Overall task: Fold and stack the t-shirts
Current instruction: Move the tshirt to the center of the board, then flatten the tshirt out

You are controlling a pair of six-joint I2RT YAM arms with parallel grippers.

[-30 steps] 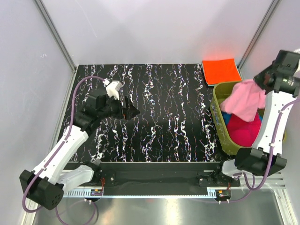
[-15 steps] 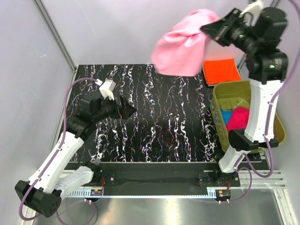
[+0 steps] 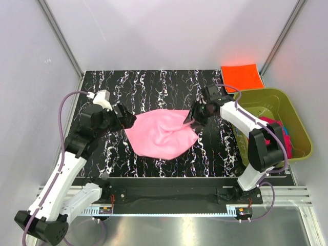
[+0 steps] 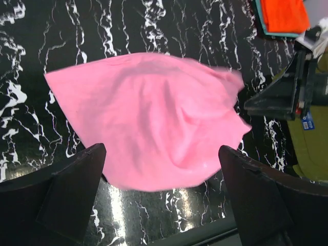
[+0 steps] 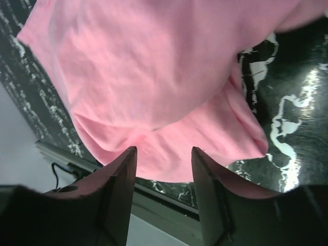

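Observation:
The pink t-shirt's far corner point(image 4: 52, 78) lies smooth down there, so my left gripper needs to go down toward the left in its wrist view to pinch it.
The light pink t-shirt point(image 3: 161, 134) lies crumpled in a loose heap on the middle of the black marbled table point(image 3: 169, 87). It fills the left wrist view point(image 4: 154, 118) and the right wrist view point(image 5: 154, 77). My right gripper point(image 3: 192, 119) is low at the shirt's right edge, with its jaws apart point(image 5: 164, 151) and nothing between them. My left gripper point(image 3: 128, 119) hovers open at the shirt's left edge point(image 4: 161, 154). The bright orange t-shirt point(image 3: 242, 77) lies folded at the back right. The magenta t-shirt point(image 3: 277, 132) and a bit of the blue t-shirt point(image 3: 287, 141) lie in the tub.
The olive-green plastic tub point(image 3: 266, 100) stands off the table's right side, beside the right arm. Grey walls and metal posts enclose the back and sides. The table's front edge runs just ahead of the arm bases.
My right arm lifted the pink shirt out of the tub, swung it high over the table and brought it down to the middle, then opened. The left gripper drew back slightly left.

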